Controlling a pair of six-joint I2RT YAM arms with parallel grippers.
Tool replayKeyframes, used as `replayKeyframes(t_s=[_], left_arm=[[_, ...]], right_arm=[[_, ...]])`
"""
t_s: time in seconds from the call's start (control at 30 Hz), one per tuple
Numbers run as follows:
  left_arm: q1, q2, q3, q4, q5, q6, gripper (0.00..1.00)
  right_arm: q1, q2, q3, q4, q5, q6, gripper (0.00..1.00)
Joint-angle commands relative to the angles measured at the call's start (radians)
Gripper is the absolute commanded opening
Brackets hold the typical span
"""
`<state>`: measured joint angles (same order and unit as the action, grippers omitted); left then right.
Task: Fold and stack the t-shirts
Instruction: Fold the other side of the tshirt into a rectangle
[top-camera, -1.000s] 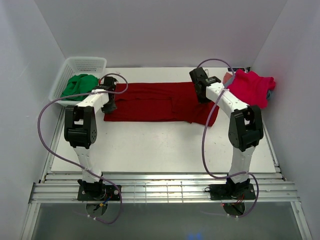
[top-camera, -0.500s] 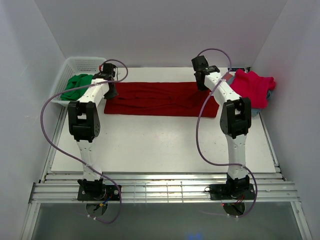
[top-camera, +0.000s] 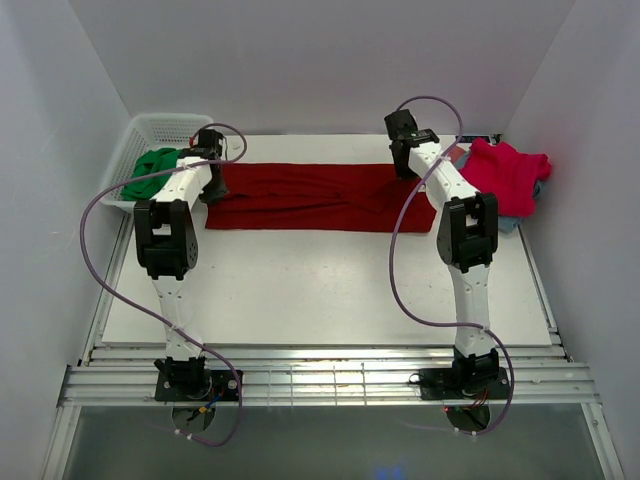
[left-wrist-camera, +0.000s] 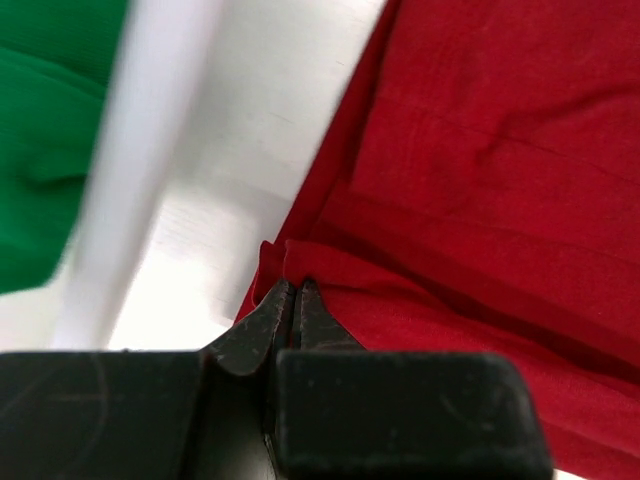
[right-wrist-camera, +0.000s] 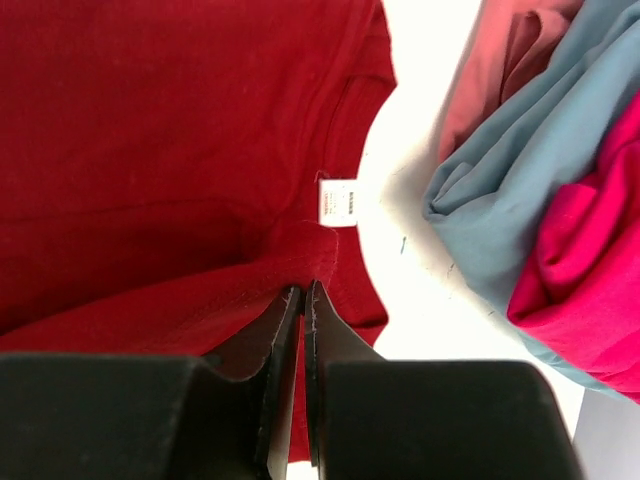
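Note:
My left gripper will next move slightly outward beside the basket's rim and open, because a groove shows between the held fold and the cloth beyond it.
The large dark red t-shirt (top-camera: 315, 197) lies as a long folded strip across the back of the table. My left gripper (top-camera: 213, 188) is at its left end, shut on a fold of the cloth (left-wrist-camera: 293, 285). My right gripper (top-camera: 406, 166) is at its right end, shut on an edge of the dark red t-shirt (right-wrist-camera: 303, 290) just below the collar and its white label (right-wrist-camera: 338, 203). A brighter pink-red t-shirt (top-camera: 505, 172) lies on a grey-blue t-shirt (right-wrist-camera: 500, 200) at the table's right back corner.
A white basket (top-camera: 165, 125) with green cloth (top-camera: 155, 172) stands at the back left, close to my left gripper; its rim (left-wrist-camera: 140, 170) passes just beside the shirt's end. White walls close in the sides and back.
Both grippers have moved toward the back of the table with the dark red shirt's edge. The strip is now narrower, and the hanging right corner is drawn in.

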<state>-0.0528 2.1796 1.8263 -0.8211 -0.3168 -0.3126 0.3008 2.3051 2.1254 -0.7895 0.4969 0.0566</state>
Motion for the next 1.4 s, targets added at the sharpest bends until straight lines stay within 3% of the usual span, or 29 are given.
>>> replayKeyframes(t_s=[0.0, 0.77, 0.83, 0.9, 1.03, 1.07, 1.13, 1.3, 1.37], left_arm=[[0.024, -0.046, 0.031, 0.0, -0.01, -0.016, 0.03], [0.051, 0.114, 0.195, 0.022, 0.061, -0.028, 0.03], [0.051, 0.115, 0.206, 0.059, 0.056, -0.034, 0.08], [0.051, 0.115, 0.255, 0.088, 0.051, -0.042, 0.21], [0.051, 0.129, 0.442, 0.094, -0.002, -0.054, 0.54], [0.051, 0.128, 0.48, 0.094, -0.014, -0.052, 0.54], [0.051, 0.106, 0.542, 0.114, -0.036, -0.049, 0.7], [0.048, -0.001, 0.411, 0.149, -0.001, -0.086, 0.7], [0.03, -0.069, 0.274, 0.164, 0.044, -0.115, 0.65]], right_arm=[[-0.022, -0.033, 0.048, 0.006, 0.014, -0.004, 0.08], [-0.038, 0.063, 0.035, 0.067, -0.009, 0.002, 0.08], [-0.038, 0.053, 0.015, 0.105, -0.011, 0.006, 0.13], [-0.038, 0.039, 0.007, 0.149, -0.02, 0.008, 0.19], [-0.038, -0.032, 0.015, 0.208, -0.017, -0.009, 0.49], [-0.038, -0.048, 0.011, 0.219, -0.017, -0.011, 0.5], [-0.038, -0.11, -0.024, 0.254, -0.023, -0.011, 0.55], [-0.026, -0.255, -0.171, 0.314, -0.084, -0.005, 0.58], [-0.025, -0.279, -0.223, 0.302, -0.18, 0.008, 0.56]])
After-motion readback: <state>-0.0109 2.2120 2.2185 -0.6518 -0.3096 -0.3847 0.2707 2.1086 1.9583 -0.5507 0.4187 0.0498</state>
